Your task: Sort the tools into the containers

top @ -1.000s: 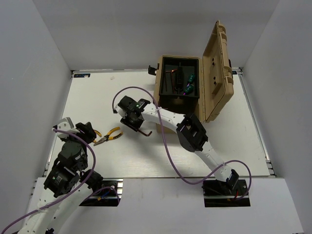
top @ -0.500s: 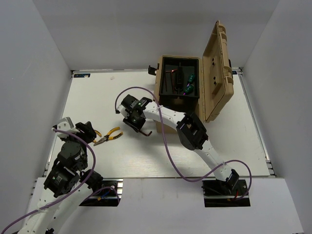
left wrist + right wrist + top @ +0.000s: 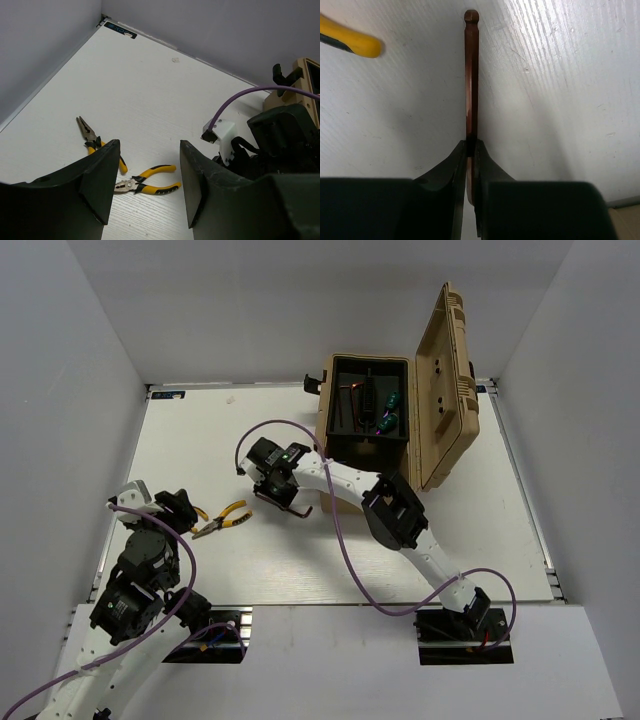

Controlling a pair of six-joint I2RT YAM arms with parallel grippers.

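Note:
The hex key in my right gripper should go up and outward over the toolbox's far section (image 3: 347, 412), then down to be released, because other hex keys lie there.
My right gripper (image 3: 471, 142) is shut on a thin dark-red hex key (image 3: 471, 75), which runs straight out from the fingertips just over the white table. In the top view this gripper (image 3: 278, 490) is mid-table and the hex key (image 3: 297, 510) hangs below it. Two yellow-handled pliers lie on the table: one (image 3: 150, 181) between my left fingers' line of sight, the other (image 3: 90, 137) partly hidden behind the left finger. My left gripper (image 3: 149, 145) is open and empty, above and near the pliers (image 3: 225, 517).
A tan toolbox (image 3: 325, 430) stands open at the back right, its lid (image 3: 445, 390) upright. Inside are green-handled screwdrivers (image 3: 392, 402) and dark-red hex keys (image 3: 350, 390). A purple cable (image 3: 340, 540) loops along the right arm. A yellow plier handle tip (image 3: 350, 42) lies close to the held key.
My right arm has shifted slightly and closed its jaws on the hex key. The left arm and both pliers have not moved.

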